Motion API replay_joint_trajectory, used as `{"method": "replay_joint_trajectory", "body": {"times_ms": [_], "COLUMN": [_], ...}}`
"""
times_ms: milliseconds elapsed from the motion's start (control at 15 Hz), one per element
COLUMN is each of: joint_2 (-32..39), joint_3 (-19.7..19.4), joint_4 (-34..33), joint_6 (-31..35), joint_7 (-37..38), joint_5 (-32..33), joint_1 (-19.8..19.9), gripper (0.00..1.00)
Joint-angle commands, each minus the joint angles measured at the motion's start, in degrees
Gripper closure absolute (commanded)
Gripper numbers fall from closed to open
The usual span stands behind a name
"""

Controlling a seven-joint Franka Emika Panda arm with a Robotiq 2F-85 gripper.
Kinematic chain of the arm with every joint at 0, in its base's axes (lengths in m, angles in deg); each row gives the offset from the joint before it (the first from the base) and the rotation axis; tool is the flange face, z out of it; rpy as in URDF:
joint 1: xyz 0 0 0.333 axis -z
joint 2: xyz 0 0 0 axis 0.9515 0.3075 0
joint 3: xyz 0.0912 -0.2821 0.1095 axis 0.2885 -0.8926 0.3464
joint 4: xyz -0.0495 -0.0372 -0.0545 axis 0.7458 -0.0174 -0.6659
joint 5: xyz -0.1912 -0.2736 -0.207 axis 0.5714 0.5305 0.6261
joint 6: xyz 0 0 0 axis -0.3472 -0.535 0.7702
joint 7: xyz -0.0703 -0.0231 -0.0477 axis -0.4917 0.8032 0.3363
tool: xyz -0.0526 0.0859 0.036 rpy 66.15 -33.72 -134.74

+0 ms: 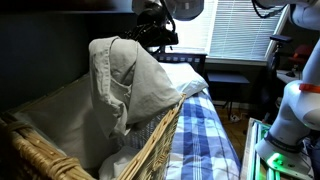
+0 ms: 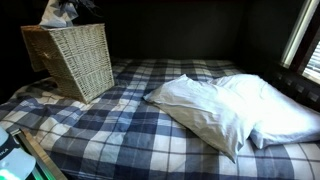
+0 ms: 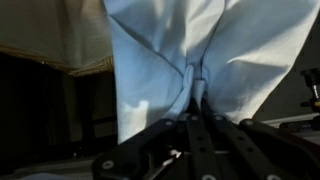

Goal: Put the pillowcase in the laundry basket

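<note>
I need to open my gripper over the basket's opening [image 1: 86, 125] [image 3: 58, 32] next and let go of the pinched fold there. The pillowcase's lower part already hangs inside the basket's rim.
The pillowcase [image 1: 125, 75] is a pale grey-white cloth hanging from my gripper [image 1: 150, 35] above the wicker laundry basket [image 1: 150, 150]. Its lower part drapes over the basket's rim and into the basket. In the wrist view the gripper [image 3: 195, 78] is shut on a pinched fold of the pillowcase [image 3: 160, 50], which fills most of that view. In an exterior view the basket [image 2: 75, 60] stands at the far left on the bed, with the gripper and cloth [image 2: 60, 12] just above it.
The basket stands on a bed with a blue and white plaid cover [image 2: 110, 130]. Two white pillows [image 2: 220, 105] lie on the bed. A window with blinds [image 1: 235, 25] is behind the bed. The robot's white base [image 1: 295, 110] stands beside the bed.
</note>
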Motion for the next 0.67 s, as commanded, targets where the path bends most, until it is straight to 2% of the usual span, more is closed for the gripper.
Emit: {"method": "replay_joint_trajectory", "body": {"times_ms": [0,200,267,333,467,600], "joint_2": [-1.03,-0.44,-0.23,-0.33,-0.92,-2.41], "joint_3": [1.29,2.56,2.82,2.96,2.98,2.53], "joint_4": [3.78,6.16,6.61,7.21,8.09,8.72], "joint_6": [10.0,19.79,21.25,22.5,23.49,21.37], "joint_7": [-1.06,-0.84,0.06,0.98,3.12,8.98], "joint_5": [-3.58,-2.29,-2.2,-0.94,0.88,5.56], "joint_1": [-2.56,-4.46,-4.78,-5.08,-5.34,-5.05], "gripper": [0.99,0.99,0.71,0.7,0.57,0.42]}}
